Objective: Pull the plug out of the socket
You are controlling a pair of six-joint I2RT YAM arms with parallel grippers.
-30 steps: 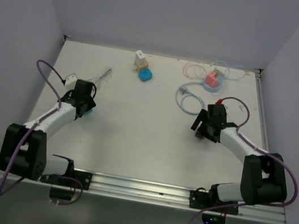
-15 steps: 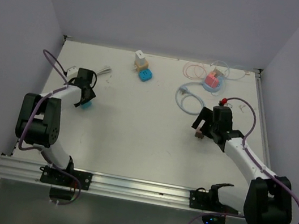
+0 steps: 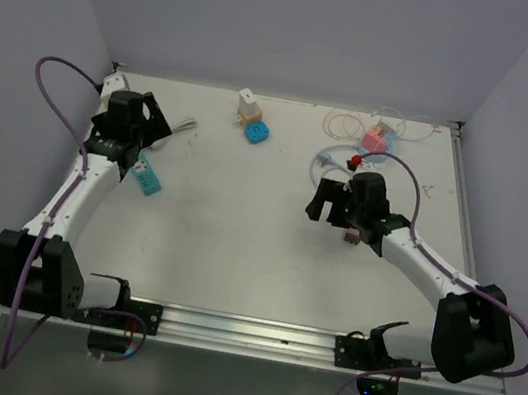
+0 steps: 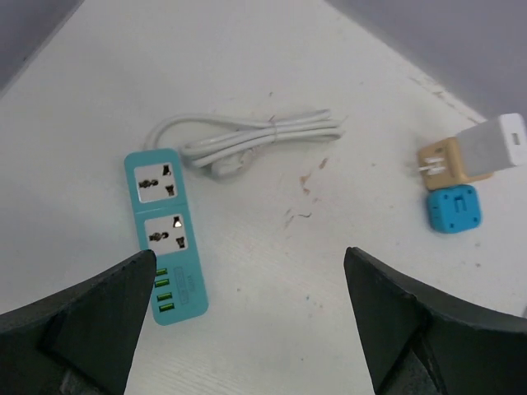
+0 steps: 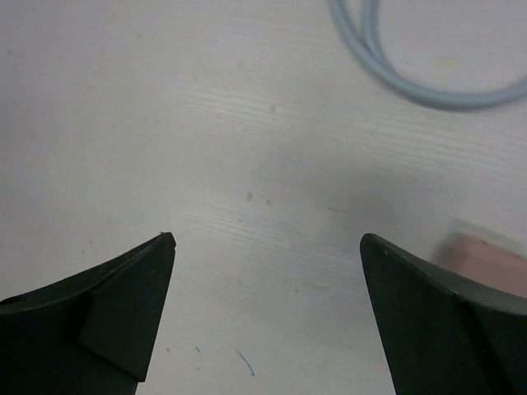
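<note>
The blue cube (image 3: 257, 132) stands outward of my right gripper, to its left in the top view. I should next move that gripper outward and down around it.
The teal socket strip (image 4: 165, 234) lies flat at the left with its white cord (image 4: 255, 136) coiled behind it, and its outlets hold nothing. My left gripper (image 4: 250, 251) hovers open above the table just behind the strip (image 3: 149, 178), touching nothing. In the top view this left gripper (image 3: 137, 136) sits high near the back-left corner. A small brownish plug (image 3: 349, 237) lies on the table under my right wrist. My right gripper (image 5: 268, 237) is open over bare table. The plug shows as a pinkish blur (image 5: 486, 251) beside its right finger.
A white charger in a tan adapter (image 3: 249, 107) and a blue cube (image 3: 257, 132) stand at the back middle. A pink adapter (image 3: 378, 139) with thin cables sits at the back right. A grey cable loop (image 5: 412, 82) lies just beyond my right gripper.
My left gripper opened, left the teal strip and rose toward the back-left corner. My right gripper opened and shifted left, leaving the brownish plug on the table.
</note>
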